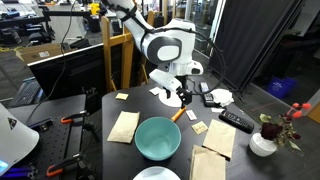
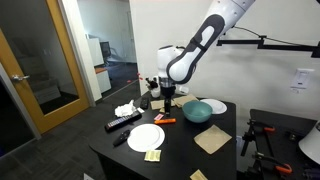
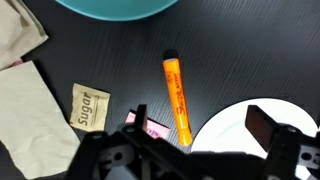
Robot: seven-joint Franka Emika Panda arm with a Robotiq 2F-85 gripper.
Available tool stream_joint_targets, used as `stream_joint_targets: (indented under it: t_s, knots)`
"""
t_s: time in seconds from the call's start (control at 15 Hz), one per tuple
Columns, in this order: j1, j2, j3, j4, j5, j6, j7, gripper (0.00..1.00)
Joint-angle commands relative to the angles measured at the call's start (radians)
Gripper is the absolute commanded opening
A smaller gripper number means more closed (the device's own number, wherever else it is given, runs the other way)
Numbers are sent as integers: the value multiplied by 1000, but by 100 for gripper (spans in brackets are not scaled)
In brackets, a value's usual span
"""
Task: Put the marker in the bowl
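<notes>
Next, my gripper lowers onto the orange marker's near end (image 1: 181, 111) (image 3: 184, 134), one finger on each side, and closes. That end already shows between my open fingers.
The orange marker (image 3: 177, 98) lies flat on the black table, its near end between my open fingers in the wrist view. It also shows in both exterior views (image 1: 177, 114) (image 2: 165, 120). The teal bowl (image 3: 115, 8) is at the top of the wrist view, beyond the marker's far end, and its inside looks empty (image 1: 158, 138) (image 2: 197, 110). My gripper (image 3: 200, 122) is open and empty, hovering just above the marker (image 1: 178, 97) (image 2: 166, 95).
A white plate (image 3: 240, 135) lies under my right finger (image 2: 145, 137). A sugar packet (image 3: 89, 105) and tan napkins (image 3: 30, 110) lie left. Black remotes (image 1: 236, 120), a potted flower (image 1: 266, 138) and a flat white disc (image 2: 217, 106) stand around.
</notes>
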Motion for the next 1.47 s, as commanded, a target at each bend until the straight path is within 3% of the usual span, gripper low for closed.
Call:
stream_joint_targets:
  t_s: [0.0,1.27,1.33,1.4]
  knots:
    - [-11,58,5,77,-21,-25,-42,100]
    - [-29,227,24,239,-39,-41,-94,100]
    - [-29,233,24,243,-39,-41,-96,78]
    - [-29,238,25,248,-39,-43,-98,72]
